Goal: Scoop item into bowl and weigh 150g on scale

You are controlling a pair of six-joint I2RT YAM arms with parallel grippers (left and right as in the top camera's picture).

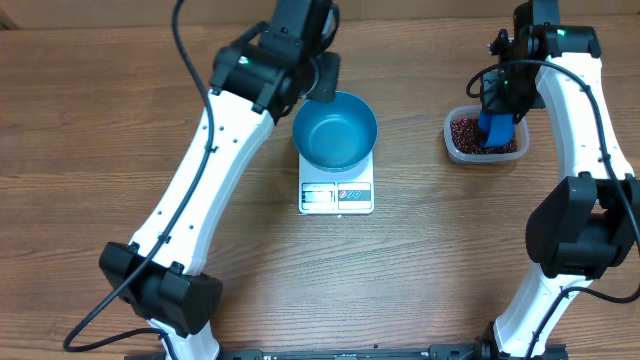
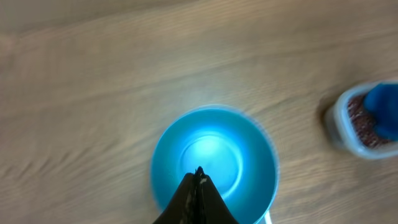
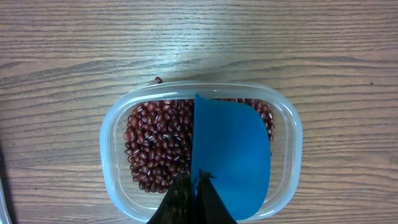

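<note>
My left gripper is shut and should next move back past the blue bowl toward the scale's front panel [image 1: 336, 197] and open its fingers. The bowl is already on the scale.
The blue bowl [image 1: 335, 130] [image 2: 249, 155] stands empty on the white scale [image 1: 336, 195]. My left gripper [image 1: 322, 82] [image 2: 199, 171] hangs over the bowl's far-left rim, shut, with nothing seen between its fingers. The beans [image 1: 463, 130] [image 3: 155, 143] fill a clear tub [image 1: 450, 145] [image 3: 112, 155] to the right. My right gripper [image 1: 497, 108] [image 3: 198, 177] is shut on a blue scoop [image 1: 495, 130] [image 3: 233, 155]. The scoop's blade reaches down into the tub and covers the right half of the beans.
One stray bean [image 3: 158, 79] lies on the wood just beyond the tub. In the left wrist view the tub [image 2: 336, 124] and scoop [image 2: 382, 115] show at the right edge. Both arms rise from the table's front edge.
</note>
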